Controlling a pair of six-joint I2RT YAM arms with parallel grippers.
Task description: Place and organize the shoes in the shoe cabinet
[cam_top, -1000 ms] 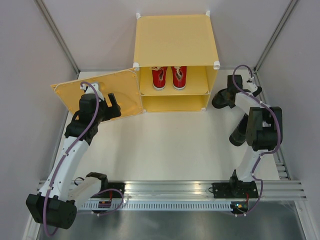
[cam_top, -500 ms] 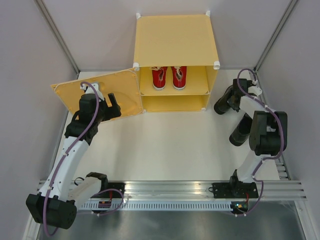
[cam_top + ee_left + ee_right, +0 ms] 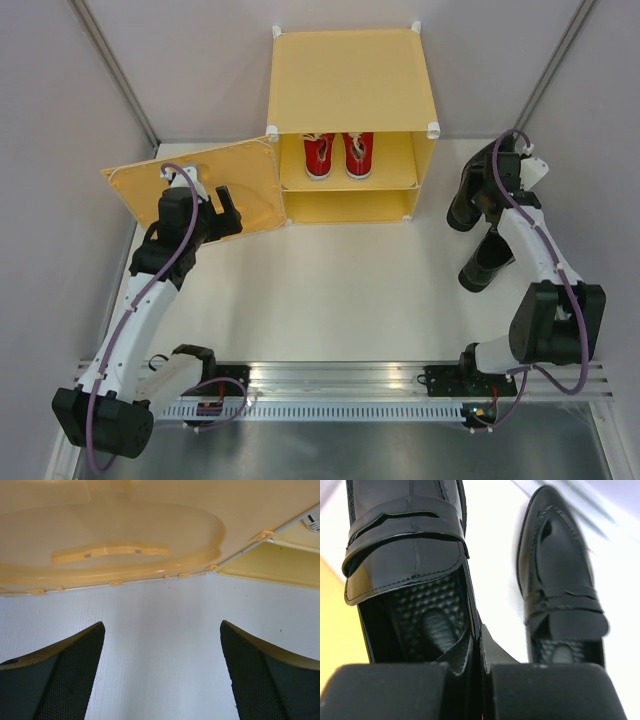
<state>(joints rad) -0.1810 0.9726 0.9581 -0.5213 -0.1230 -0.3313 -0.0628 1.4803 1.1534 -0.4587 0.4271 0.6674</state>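
Note:
The black shoe should go left in the top view with my right gripper, then slide toe-first into the empty lower shelf (image 3: 326, 207) and be released.
The yellow shoe cabinet (image 3: 350, 80) stands at the back with its door (image 3: 190, 185) swung open to the left. Two red sneakers (image 3: 320, 155) (image 3: 358, 154) sit side by side on its upper shelf. My right gripper (image 3: 488, 188) is shut on the side wall of a glossy black dress shoe (image 3: 466, 202), one finger inside it (image 3: 455, 655) and one outside. In the right wrist view this shoe (image 3: 405, 545) fills the left. The other black shoe (image 3: 565, 580) lies on the table beside it (image 3: 485, 262). My left gripper (image 3: 162, 622) hangs open in front of the door (image 3: 125, 525).
The cabinet's lower shelf (image 3: 345, 207) shows nothing on it. Grey walls close in on both sides, and the right wall runs near the held shoe. The white table (image 3: 330, 290) lies between the arms, and a metal rail (image 3: 340, 378) runs along its near edge.
My right gripper has shut on the black shoe's side wall. That arm has swung right and to the front, carrying the shoe a little to the right. The left arm has not moved.

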